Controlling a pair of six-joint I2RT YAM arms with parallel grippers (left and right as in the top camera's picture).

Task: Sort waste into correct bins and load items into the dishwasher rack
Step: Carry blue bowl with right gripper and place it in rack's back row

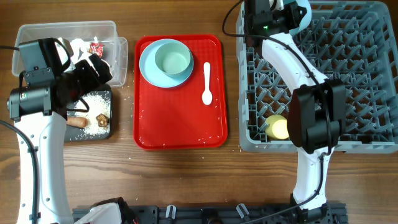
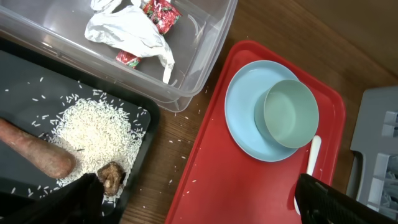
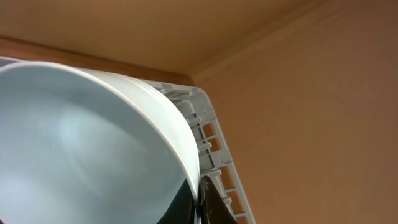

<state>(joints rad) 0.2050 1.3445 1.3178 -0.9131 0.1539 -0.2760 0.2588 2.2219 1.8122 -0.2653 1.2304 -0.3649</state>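
Observation:
The yellow cup lies nearer, so my right gripper will next lower the pale blue bowl [image 3: 81, 143] into the far end of the rack and let go of the bowl's rim.
My right gripper [image 3: 199, 202] is shut on the rim of the pale blue bowl [image 3: 81, 143], held over the dishwasher rack's [image 1: 360, 74] far left corner. A yellow cup [image 1: 278, 127] lies in the rack. The pale green bowl [image 1: 172, 60] sits on the pale blue plate [image 1: 149, 68], beside the white spoon [image 1: 207, 84]. My left gripper [image 2: 205, 208] hangs open and empty between the black tray [image 2: 37, 93] and the red tray. Rice [image 2: 99, 127], a sausage stick [image 2: 34, 152] and a brown lump [image 2: 112, 177] lie in the black tray. Tissue [image 2: 127, 31] and a red wrapper [image 2: 160, 12] are in the clear tub [image 2: 205, 37].
The flat red serving tray [image 1: 180, 124] lies mid-table with stray rice grains on it and on the wood beside it. The right arm stretches across the rack's left side. The rack's corner [image 3: 211, 134] shows just behind the held bowl.

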